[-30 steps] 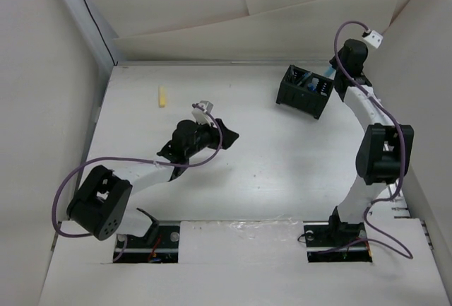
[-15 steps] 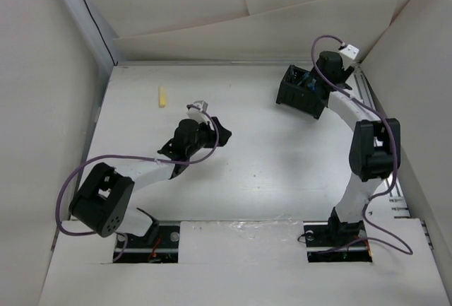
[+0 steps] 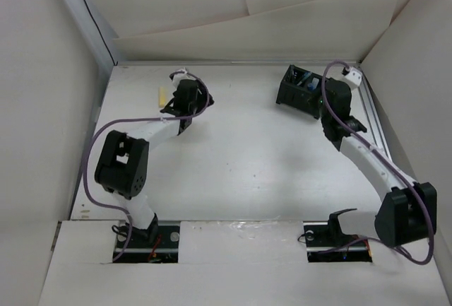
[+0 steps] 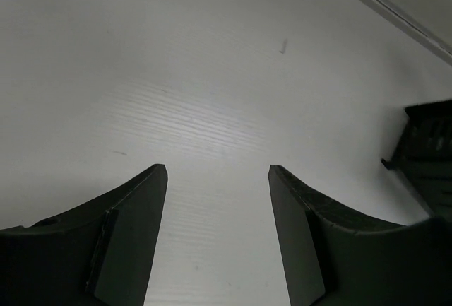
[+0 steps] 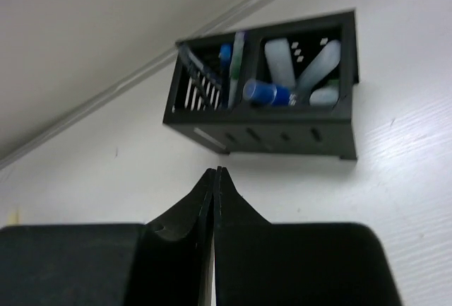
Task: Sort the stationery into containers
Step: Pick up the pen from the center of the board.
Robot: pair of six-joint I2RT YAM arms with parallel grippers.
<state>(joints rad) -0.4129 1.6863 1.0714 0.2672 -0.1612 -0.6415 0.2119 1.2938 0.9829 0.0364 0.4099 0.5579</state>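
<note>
My left gripper shifts left in the top view next, moves down astride the yellow highlighter (image 3: 162,97) below it and closes.
The black two-compartment organiser (image 3: 302,91) stands at the back right. In the right wrist view the organiser (image 5: 268,136) holds blue and dark pens (image 5: 227,66) in its left compartment and light-blue highlighters (image 5: 311,73) in its right one. My right gripper (image 5: 214,172) is shut and empty, just in front of it, and shows at the organiser's right side in the top view (image 3: 326,104). A yellow highlighter (image 3: 162,97) lies at the back left. My left gripper (image 3: 200,99) is just right of it, open and empty (image 4: 217,168) over bare table.
Cardboard walls close the table at the back and sides. A metal rail (image 3: 373,119) runs along the right edge. The organiser's edge (image 4: 429,157) shows at the right of the left wrist view.
My left arm has swung from mid-table to the back left, ending beside the yellow highlighter. My right gripper has drawn back from over the organiser and is lower beside it.
</note>
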